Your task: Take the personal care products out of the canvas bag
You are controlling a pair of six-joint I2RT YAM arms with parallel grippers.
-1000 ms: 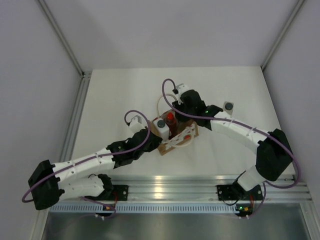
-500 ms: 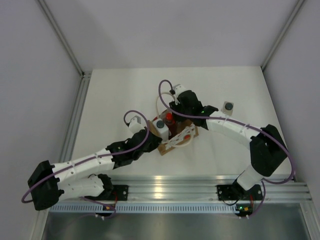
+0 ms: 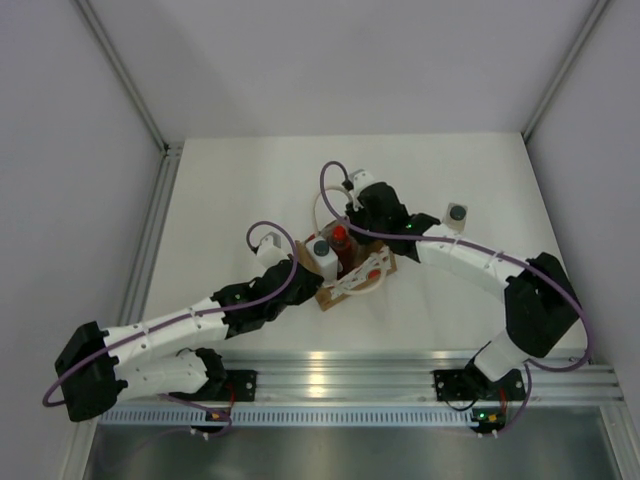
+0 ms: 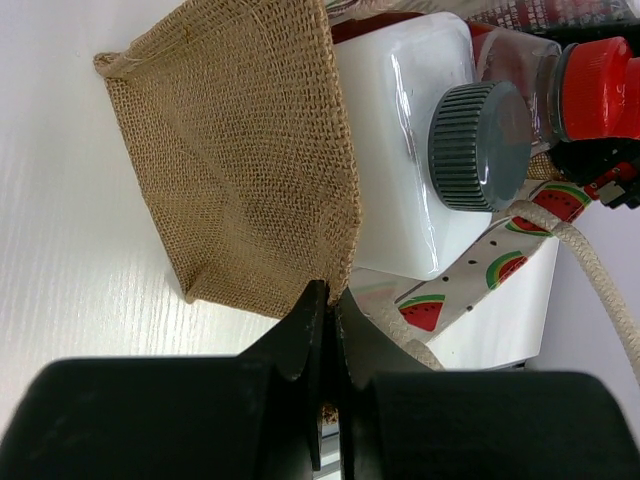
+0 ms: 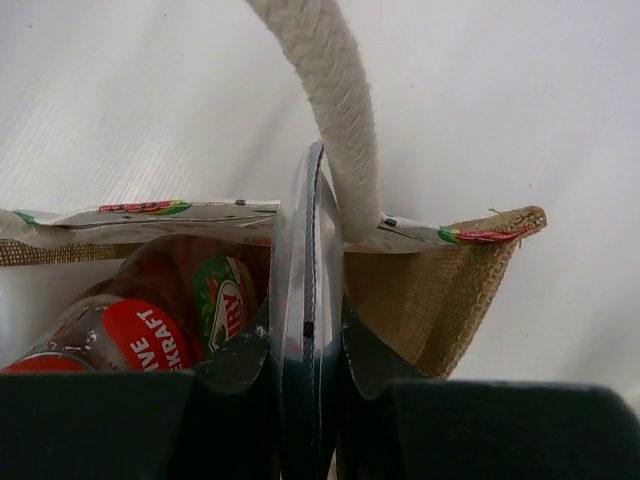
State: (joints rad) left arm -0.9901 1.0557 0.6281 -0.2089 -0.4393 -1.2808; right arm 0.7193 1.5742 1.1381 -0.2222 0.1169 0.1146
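Note:
My right gripper will next rise out of the canvas bag (image 3: 368, 274) and outward toward the clear bottle's side, then go down where the table is bare.
The canvas bag (image 3: 368, 274) stands mid-table, tilted. My left gripper (image 3: 300, 272) is shut on its burlap rim, as the left wrist view (image 4: 328, 290) shows. The white bottle with a grey cap (image 4: 400, 170) and the red bottle with a red cap (image 4: 597, 88) stand inside the bag (image 4: 240, 170). My right gripper (image 3: 358, 228) is at the bag's far side. In the right wrist view it (image 5: 305, 322) is shut on a thin pale flat edge, which looks like the white squeeze tube's crimped end (image 5: 305, 220). The red bottle (image 5: 130, 335) sits just left of it.
The clear bottle with a dark cap (image 3: 457, 213) stands on the table to the right of the bag. A white rope handle (image 5: 335, 110) arches just beyond my right gripper's fingers. Cage posts and walls border the table on the left and right.
My right gripper has shifted slightly left and closer in over the bag's far side. The left arm and the bag have not visibly moved.

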